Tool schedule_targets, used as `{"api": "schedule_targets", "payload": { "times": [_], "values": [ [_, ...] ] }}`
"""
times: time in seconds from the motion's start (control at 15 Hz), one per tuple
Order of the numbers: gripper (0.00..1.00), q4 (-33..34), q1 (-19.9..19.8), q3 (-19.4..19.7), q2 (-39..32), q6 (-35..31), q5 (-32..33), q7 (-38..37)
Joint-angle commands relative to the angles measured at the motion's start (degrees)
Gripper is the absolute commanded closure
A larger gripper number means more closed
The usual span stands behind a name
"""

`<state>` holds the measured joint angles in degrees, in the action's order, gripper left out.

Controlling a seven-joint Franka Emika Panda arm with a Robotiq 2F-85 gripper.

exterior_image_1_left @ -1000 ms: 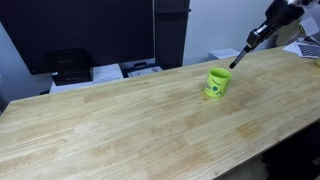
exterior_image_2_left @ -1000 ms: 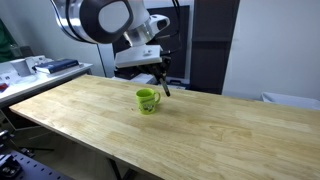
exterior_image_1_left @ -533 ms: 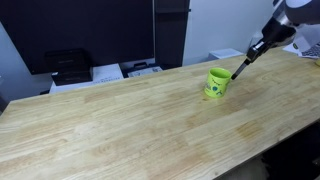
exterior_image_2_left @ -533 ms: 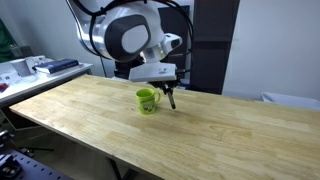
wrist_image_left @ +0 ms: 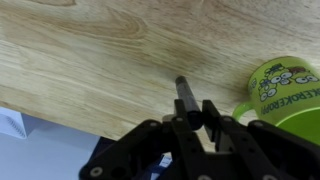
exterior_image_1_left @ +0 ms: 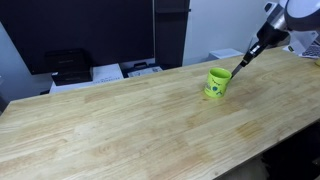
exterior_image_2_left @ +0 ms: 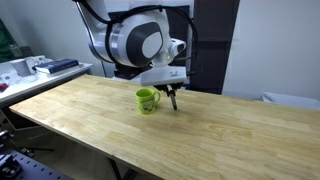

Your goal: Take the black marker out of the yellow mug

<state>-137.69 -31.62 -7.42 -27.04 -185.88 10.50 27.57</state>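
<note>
My gripper is to move the black marker down beside the lime green mug (exterior_image_1_left: 217, 83), and then it should let go of the marker there.
The lime green mug (exterior_image_1_left: 217, 83) stands upright on the wooden table; it also shows in an exterior view (exterior_image_2_left: 147, 100) and at the right edge of the wrist view (wrist_image_left: 283, 88), with a cartoon print on its wall. My gripper (wrist_image_left: 189, 113) is shut on the black marker (wrist_image_left: 185, 95), which points down toward the tabletop. In both exterior views the marker (exterior_image_1_left: 242, 63) (exterior_image_2_left: 173, 100) hangs beside the mug, outside it and just above the table. The gripper (exterior_image_1_left: 258, 47) (exterior_image_2_left: 172, 89) is a little above and to the side of the mug.
The wooden table (exterior_image_1_left: 120, 120) is long and mostly bare. Printers and office gear (exterior_image_1_left: 70, 66) stand behind its far edge. A shelf with clutter (exterior_image_2_left: 45, 66) stands beside the table. Dark cabinets rise behind.
The gripper with the marker has moved down and to the side of the mug, and the marker tip is lower, close to the tabletop. The mug has not moved.
</note>
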Motion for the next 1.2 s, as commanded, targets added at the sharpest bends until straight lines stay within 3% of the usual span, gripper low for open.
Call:
{"api": "schedule_targets", "payload": {
  "times": [0.0, 0.27, 0.4, 0.6, 0.73, 0.93, 1.13],
  "values": [
    [0.94, 1.7, -1.7, -1.2, -2.5, 1.7, 3.3, -1.6],
    [0.94, 0.0, -0.5, 0.0, -1.6, 1.8, 3.6, -2.0],
    [0.94, -0.4, 1.6, 2.4, -2.0, 2.6, 3.4, -2.0],
    [0.94, -0.7, 12.2, 13.9, -3.1, -0.8, 4.6, -2.4],
    [0.94, -0.1, 17.1, 18.7, -5.0, -1.7, 4.2, -2.9],
    [0.94, 0.3, 21.7, 22.6, -7.3, -1.8, 3.5, -3.8],
    [0.94, 0.3, 23.6, 23.3, -8.4, -0.9, 3.4, -4.8]
  ]
}}
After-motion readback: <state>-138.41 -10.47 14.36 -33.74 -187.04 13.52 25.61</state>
